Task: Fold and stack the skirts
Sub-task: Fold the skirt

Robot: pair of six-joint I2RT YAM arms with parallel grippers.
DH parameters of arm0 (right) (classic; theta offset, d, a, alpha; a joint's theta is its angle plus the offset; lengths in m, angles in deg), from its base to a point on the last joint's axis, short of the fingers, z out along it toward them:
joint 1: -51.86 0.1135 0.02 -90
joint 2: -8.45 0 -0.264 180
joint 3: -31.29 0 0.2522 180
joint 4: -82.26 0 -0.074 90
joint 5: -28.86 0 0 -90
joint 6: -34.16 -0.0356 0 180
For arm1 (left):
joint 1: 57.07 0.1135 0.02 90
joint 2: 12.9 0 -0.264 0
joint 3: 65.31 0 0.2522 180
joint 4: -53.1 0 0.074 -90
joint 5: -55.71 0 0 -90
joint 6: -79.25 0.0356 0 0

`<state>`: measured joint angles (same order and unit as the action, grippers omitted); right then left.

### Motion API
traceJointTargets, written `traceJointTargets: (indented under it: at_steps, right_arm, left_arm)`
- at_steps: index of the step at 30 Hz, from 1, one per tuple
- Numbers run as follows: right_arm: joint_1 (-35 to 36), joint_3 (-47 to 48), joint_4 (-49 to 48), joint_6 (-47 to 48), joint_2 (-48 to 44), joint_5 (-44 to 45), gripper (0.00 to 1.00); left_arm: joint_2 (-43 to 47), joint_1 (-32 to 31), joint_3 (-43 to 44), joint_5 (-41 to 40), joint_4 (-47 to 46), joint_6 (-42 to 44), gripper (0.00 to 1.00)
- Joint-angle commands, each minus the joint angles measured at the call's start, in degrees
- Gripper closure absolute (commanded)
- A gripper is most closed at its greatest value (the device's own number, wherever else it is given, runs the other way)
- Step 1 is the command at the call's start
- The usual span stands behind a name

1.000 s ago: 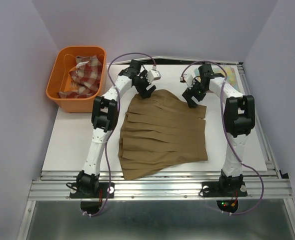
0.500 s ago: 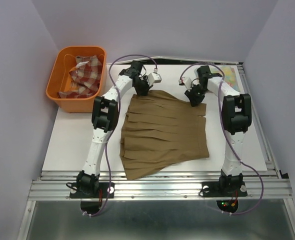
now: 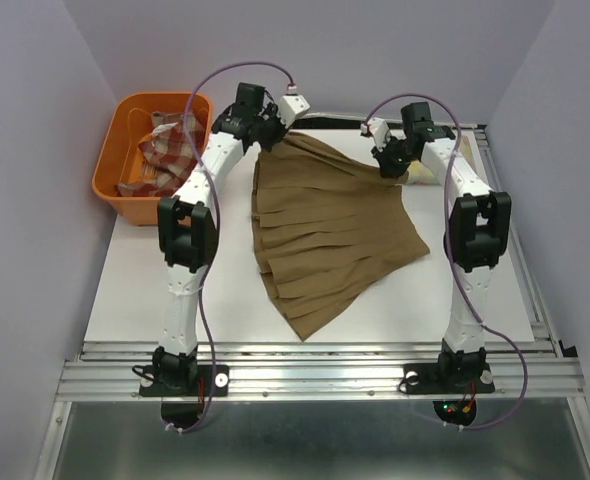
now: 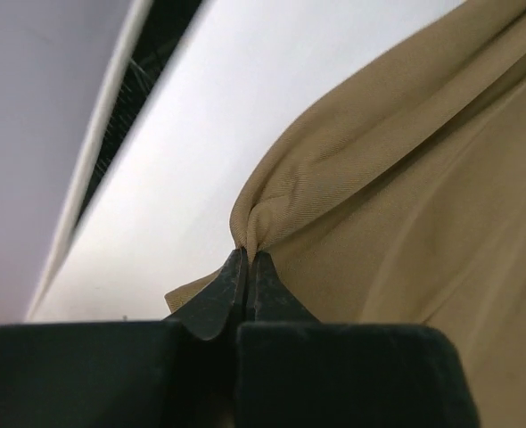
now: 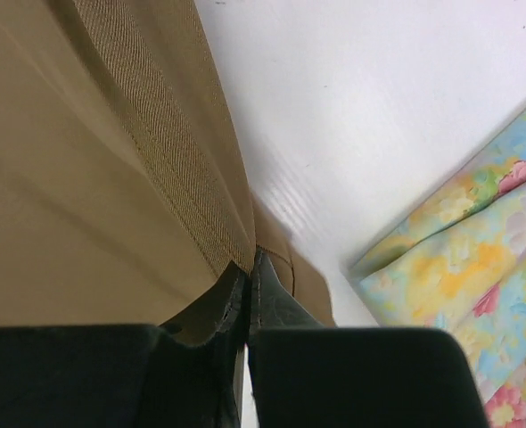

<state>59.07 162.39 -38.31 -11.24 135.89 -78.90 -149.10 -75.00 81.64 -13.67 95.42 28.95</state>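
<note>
My right gripper should next bring the skirt's waistband back and down onto the waistband's other corner (image 3: 418, 248) and let go, because that corner lies flat on the mat (image 3: 145, 290) behind and below the gripper.
The tan-brown skirt (image 3: 325, 225) is raised at its far edge, its near part lying flat on the white mat (image 3: 145, 290). At the far left corner my left gripper (image 3: 272, 135) is shut on a bunched fold of this skirt (image 4: 397, 187), the fingertips pinching cloth (image 4: 248, 256). At the far right corner my right gripper (image 3: 395, 165) is shut on the waistband (image 5: 248, 265). The floral skirt (image 5: 477, 285) lies folded on the mat just right of that gripper. The plaid skirt (image 3: 170, 145) sits crumpled in the basket.
The orange plastic basket (image 3: 125, 190) stands at the far left, close to the left arm's elbow. Purple walls close in on both sides and the back. A metal rail (image 3: 315, 375) runs along the near edge.
Both grippers have closed on the tan skirt's far corners and lifted them up and back. The skirt has gone from lying flat to being raised along its far edge, its near corners still on the mat.
</note>
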Motion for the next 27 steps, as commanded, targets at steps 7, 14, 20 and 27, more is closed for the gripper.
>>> traceJointTargets:
  at_steps: [7, 14, 20, 27]
  right_arm:
    - [-1.31, -18.18, -2.42, 7.34, -20.63, -0.08, 0.99]
    - [-1.31, -35.91, -7.16, 13.57, -30.3, -0.35, 0.99]
    - [-1.31, -51.57, -19.01, 14.73, -34.71, 0.53, 0.99]
    - [-1.31, -53.79, -20.62, 14.02, -35.23, -0.87, 0.99]
  left_arm:
    - [27.02, -0.52, -19.57, 1.52, 3.88, 1.52, 1.0]
    - [46.08, -8.41, -46.5, 0.74, 0.72, -2.96, 1.0]
    - [55.24, -18.97, -66.89, -2.86, -6.48, -14.19, 1.0]
    - [56.48, -21.09, -76.41, -4.1, -9.75, -19.4, 1.0]
